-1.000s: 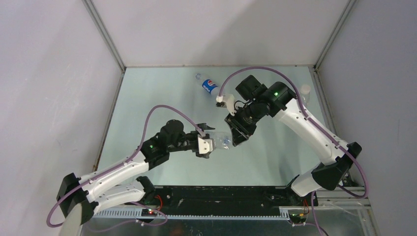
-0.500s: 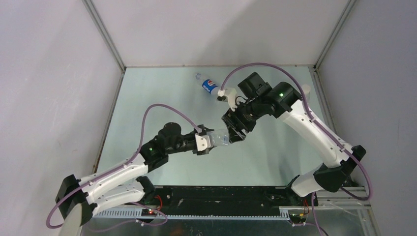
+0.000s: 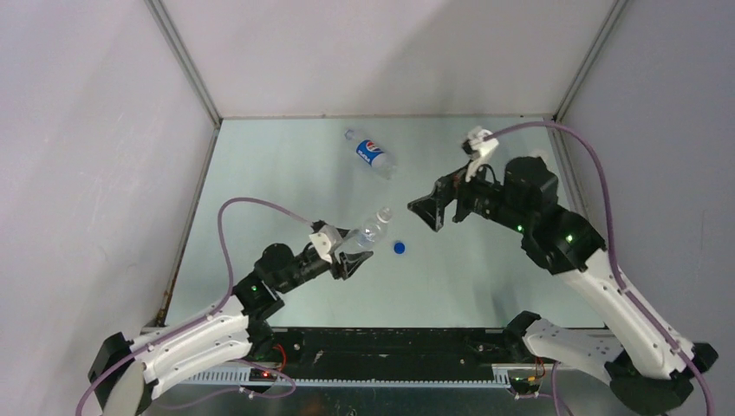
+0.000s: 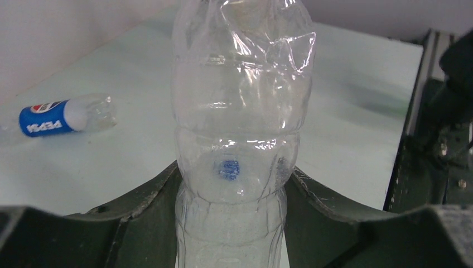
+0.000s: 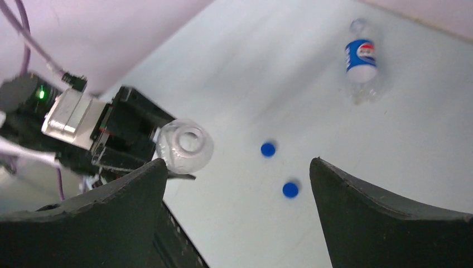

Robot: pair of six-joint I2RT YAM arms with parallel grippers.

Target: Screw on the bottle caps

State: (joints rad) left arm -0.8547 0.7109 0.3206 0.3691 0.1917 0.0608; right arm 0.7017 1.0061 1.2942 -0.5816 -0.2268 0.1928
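The nearer blue cap lies below my right gripper and to its left in the top view, so my right gripper will next move down and toward the bottle, onto that cap.
My left gripper (image 3: pixel 355 249) is shut on the lower body of a plain clear bottle (image 3: pixel 371 230), which points up and to the right. Its mouth (image 5: pixel 187 138) is bare, with no cap on it. In the left wrist view the bottle (image 4: pixel 240 111) fills the gap between the fingers (image 4: pixel 150 195). My right gripper (image 3: pixel 423 211) stands open and empty to the bottle's right. One blue cap (image 3: pixel 399 248) lies on the table below the bottle's neck. The right wrist view shows two blue caps (image 5: pixel 268 149) (image 5: pixel 290 190) between its open jaws (image 5: pixel 237 162). A Pepsi bottle (image 3: pixel 373 154) lies at the back.
Grey walls and metal frame posts (image 3: pixel 186 74) close in the table on the left, back and right. A black rail (image 3: pixel 390 342) runs along the near edge. The right arm's dark parts (image 4: pixel 440 139) stand at the right of the left wrist view.
My right gripper has opened and drawn back to the right, away from the bottle's mouth. A blue cap now lies on the table. The left arm pulled back with the bottle.
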